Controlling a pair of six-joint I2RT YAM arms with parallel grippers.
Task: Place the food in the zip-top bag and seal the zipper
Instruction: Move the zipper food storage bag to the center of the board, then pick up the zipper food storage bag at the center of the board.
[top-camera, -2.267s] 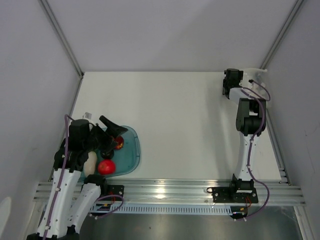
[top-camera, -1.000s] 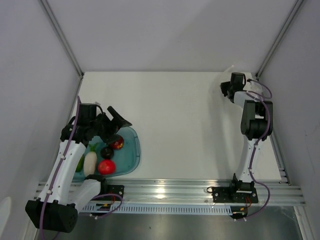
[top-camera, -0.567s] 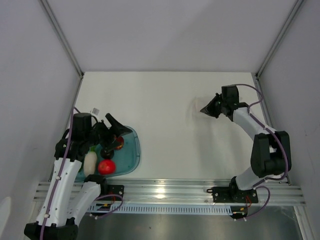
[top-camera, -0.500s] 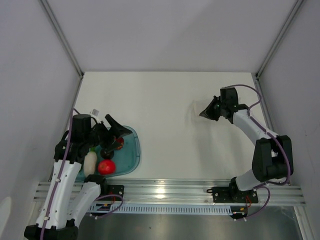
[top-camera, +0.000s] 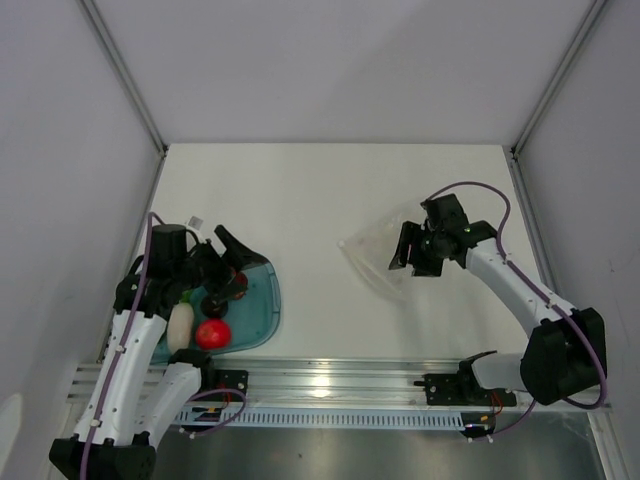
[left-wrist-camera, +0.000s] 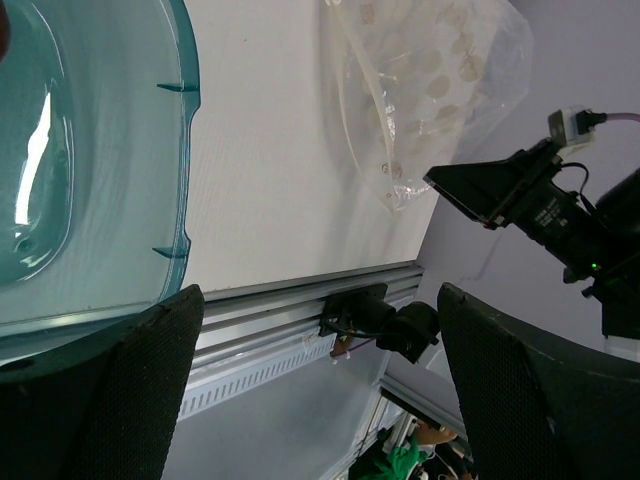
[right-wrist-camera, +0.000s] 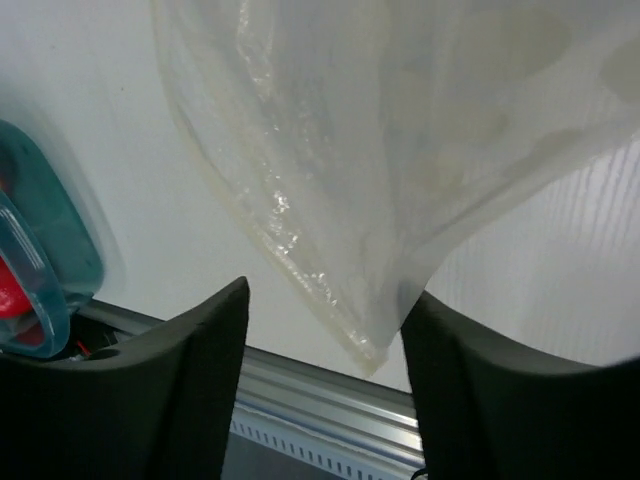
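My right gripper should swing toward the tray (top-camera: 262, 318) next. Then it should turn and go down onto the bag's zipper edge near the bag's corner, because that edge faces the tray.
The clear zip-top bag (top-camera: 372, 252), just let go, is in the air above the white table, right of centre. My right gripper (top-camera: 412, 256) is at its right edge, open. In the right wrist view (right-wrist-camera: 325, 300) a corner of the bag (right-wrist-camera: 400, 130) hangs between the spread jaws, close to the right finger, and the zipper (right-wrist-camera: 300, 265) runs along its lower edge. The food sits in the teal tray (top-camera: 262, 318): a red fruit (top-camera: 212, 334), a white piece (top-camera: 180, 326) and a dark piece (top-camera: 215, 300). My left gripper (top-camera: 232, 266) hovers open over the tray, holding nothing (left-wrist-camera: 318, 300).
The left wrist view looks across the tray rim (left-wrist-camera: 185, 150) toward the bag (left-wrist-camera: 430, 90) and the right arm's wrist (left-wrist-camera: 520, 190). An aluminium rail (top-camera: 330, 380) runs along the near table edge. Walls close in on the left, the right and the back.
The right arm swung from the far right corner toward the middle, carrying the bag. Its jaws then opened, and the bag is now dropping toward the table. The left gripper stayed over the tray.
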